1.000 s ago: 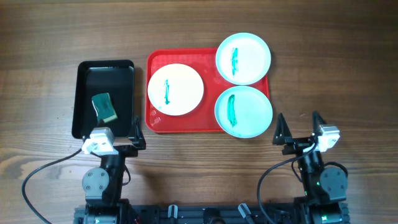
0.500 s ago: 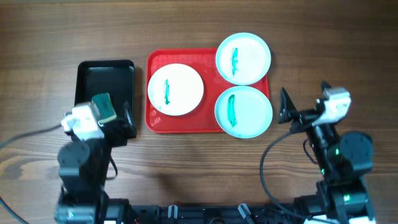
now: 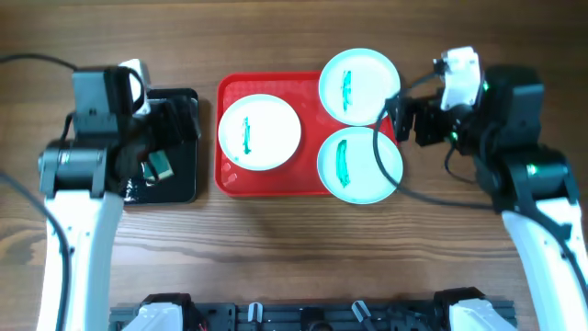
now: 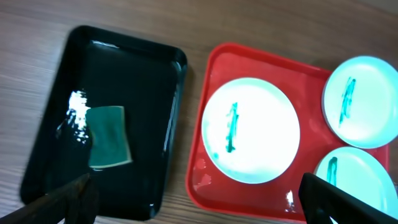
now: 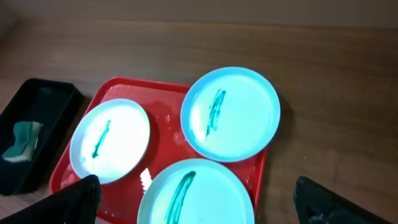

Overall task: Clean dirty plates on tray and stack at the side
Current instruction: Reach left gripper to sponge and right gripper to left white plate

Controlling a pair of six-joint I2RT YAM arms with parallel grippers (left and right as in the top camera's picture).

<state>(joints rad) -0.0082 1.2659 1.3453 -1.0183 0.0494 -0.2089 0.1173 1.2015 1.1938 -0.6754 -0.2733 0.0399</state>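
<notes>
The left gripper moves down into the black tray next, its open fingers around the middle of the green sponge, because the plates still carry green smears.
The red tray [image 3: 274, 185] holds a white plate [image 3: 260, 131] and two pale turquoise plates [image 3: 359, 86] [image 3: 359, 165], each with a green smear. My left gripper [image 3: 179, 124] is open and empty above the black tray, left of the red tray. My right gripper [image 3: 401, 119] is open and empty above the red tray's right edge, between the two turquoise plates. The left wrist view shows the white plate [image 4: 250, 129] and my left gripper [image 4: 199, 208]. The right wrist view shows the near turquoise plate [image 5: 196, 193] under my right gripper [image 5: 199, 208].
A black tray [image 3: 175, 188] stands left of the red tray with a green sponge [image 3: 158, 164] lying in it, also in the left wrist view [image 4: 109, 137]. Bare wooden table lies in front of and to the right of the trays.
Both arms have risen from the table's front edge and moved forward. The left gripper now hangs over the black tray, the right at the red tray's right edge. The plates have not moved.
</notes>
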